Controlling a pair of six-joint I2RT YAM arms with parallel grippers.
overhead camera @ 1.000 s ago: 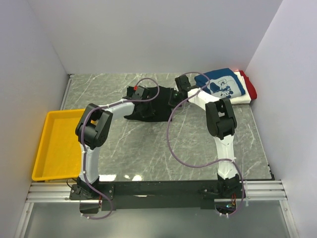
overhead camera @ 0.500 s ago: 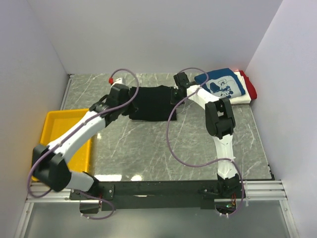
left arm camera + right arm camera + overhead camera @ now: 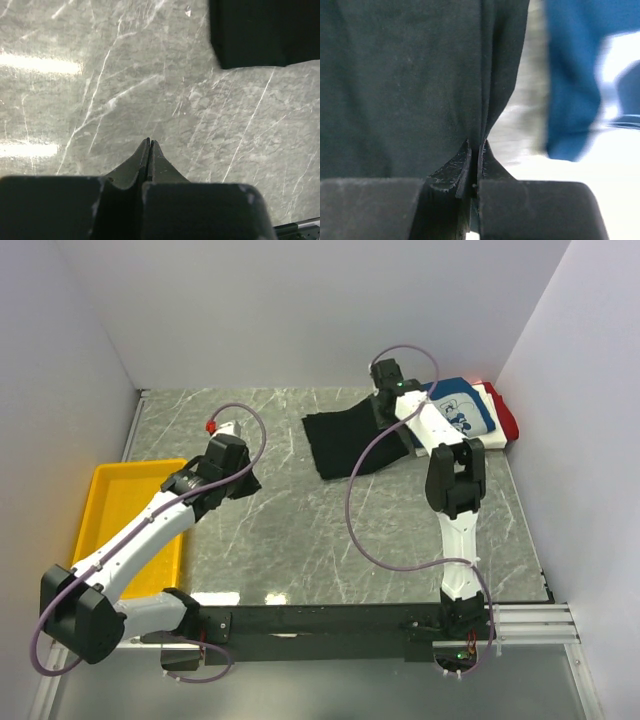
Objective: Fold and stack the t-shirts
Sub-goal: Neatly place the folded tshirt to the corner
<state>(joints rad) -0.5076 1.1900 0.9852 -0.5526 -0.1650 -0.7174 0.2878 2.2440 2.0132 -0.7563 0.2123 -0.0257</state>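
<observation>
The blue t-shirt [image 3: 462,410] is right of my right gripper in the top view, so I'll raise the black t-shirt [image 3: 340,440], move it that way onto the stack and release.
The folded black t-shirt [image 3: 340,440] lies at the back of the table, its right edge lifted toward the stack. My right gripper [image 3: 386,412] is shut on that edge; in the right wrist view the dark cloth [image 3: 410,75] is pinched between the tips of the gripper [image 3: 476,145]. Just right of it is the stack: a blue t-shirt with a white print [image 3: 455,410] [image 3: 575,75] on top of a white t-shirt [image 3: 490,443] and a red t-shirt [image 3: 506,416]. My left gripper [image 3: 248,483] [image 3: 150,141] hangs shut and empty over bare table, left of the black t-shirt's corner [image 3: 260,35].
A yellow tray [image 3: 115,540] sits at the left edge of the table. White walls close in the back and both sides. Purple cables loop off both arms, the right arm's cable [image 3: 352,510] drooping over the middle of the marble table [image 3: 290,540].
The left gripper has let go of the black t-shirt and drawn back to the left. The right gripper has shut on the shirt and pulled it right toward the stack.
</observation>
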